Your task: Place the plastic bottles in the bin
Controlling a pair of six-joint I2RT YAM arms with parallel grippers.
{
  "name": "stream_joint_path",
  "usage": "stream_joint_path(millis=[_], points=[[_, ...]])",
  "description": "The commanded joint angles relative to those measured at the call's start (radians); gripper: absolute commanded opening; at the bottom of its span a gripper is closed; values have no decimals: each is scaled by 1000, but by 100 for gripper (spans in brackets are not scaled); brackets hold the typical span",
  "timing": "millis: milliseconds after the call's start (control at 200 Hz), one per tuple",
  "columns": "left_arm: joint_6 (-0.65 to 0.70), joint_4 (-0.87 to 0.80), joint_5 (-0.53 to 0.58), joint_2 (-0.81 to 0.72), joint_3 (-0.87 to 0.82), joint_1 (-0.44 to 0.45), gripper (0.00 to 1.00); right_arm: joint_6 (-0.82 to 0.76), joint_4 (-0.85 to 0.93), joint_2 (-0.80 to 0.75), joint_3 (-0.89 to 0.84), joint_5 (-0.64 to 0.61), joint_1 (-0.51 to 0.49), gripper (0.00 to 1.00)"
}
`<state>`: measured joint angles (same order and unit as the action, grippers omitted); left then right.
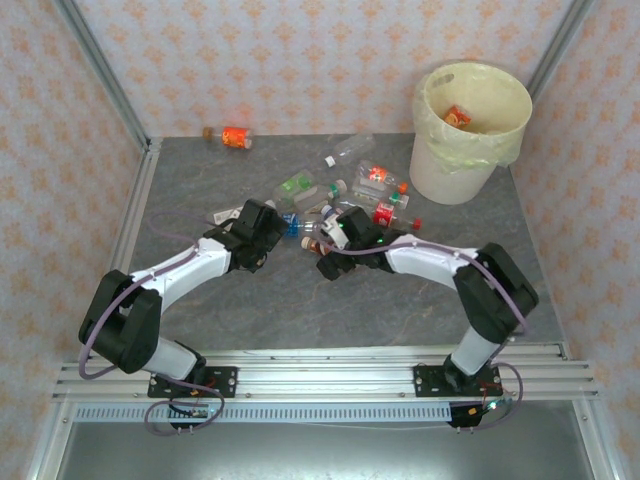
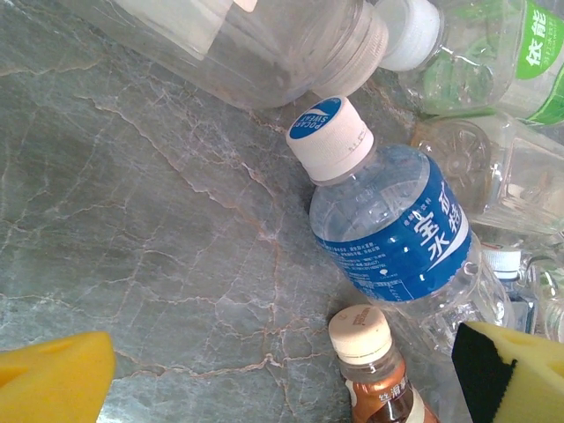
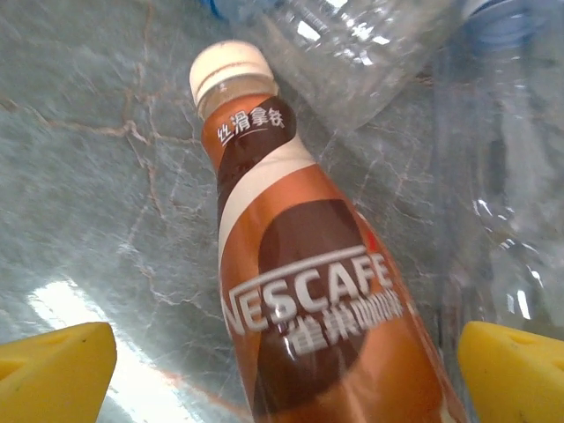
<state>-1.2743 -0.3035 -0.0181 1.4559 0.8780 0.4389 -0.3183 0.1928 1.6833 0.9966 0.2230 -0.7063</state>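
The brown Nescafe bottle is just below my right gripper, between its fingers, so next this gripper will go down onto the bottle's labelled body and close its fingers.
Several plastic bottles (image 1: 340, 190) lie scattered mid-table. The cream bin (image 1: 470, 130) with its yellowish bag stands at the back right, with a red-labelled bottle (image 1: 458, 117) inside. My left gripper (image 1: 268, 238) is open and low over the table. In its wrist view a blue-labelled bottle (image 2: 397, 229) and the cream cap of a brown bottle (image 2: 359, 333) lie just ahead of the yellow pads (image 2: 53, 374). My right gripper (image 1: 328, 252) is open. The brown Nescafe bottle (image 3: 300, 291) lies on the table between its pads (image 3: 515, 366), which stand apart from it.
An orange-labelled bottle (image 1: 235, 138) lies alone at the back left by the wall. A green-labelled bottle (image 2: 520, 62) and crushed clear ones (image 2: 247, 44) crowd the cluster. A red cap (image 1: 416, 223) sits near the bin. A metal rail (image 1: 130, 220) edges the table's left side.
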Motion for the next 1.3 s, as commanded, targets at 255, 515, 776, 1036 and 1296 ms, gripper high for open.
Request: stream_joint_path(millis=[255,515,776,1036,1296], points=[[42,-21,31,9,19,6,100,-109,156,91,87,-22,-18,89],[64,38,23,-23,3,7,100,-114,170,116,112,-50,-20,82],[74,82,18,-61,-41,7,100,-82,161,120,117,-100,-21,67],[328,151,-10,-128,-9,5,100,-105,165,42,88,-25,-21,56],[530,107,8,-185,53,6,100,-60,96,-62,61,-47,-21,52]])
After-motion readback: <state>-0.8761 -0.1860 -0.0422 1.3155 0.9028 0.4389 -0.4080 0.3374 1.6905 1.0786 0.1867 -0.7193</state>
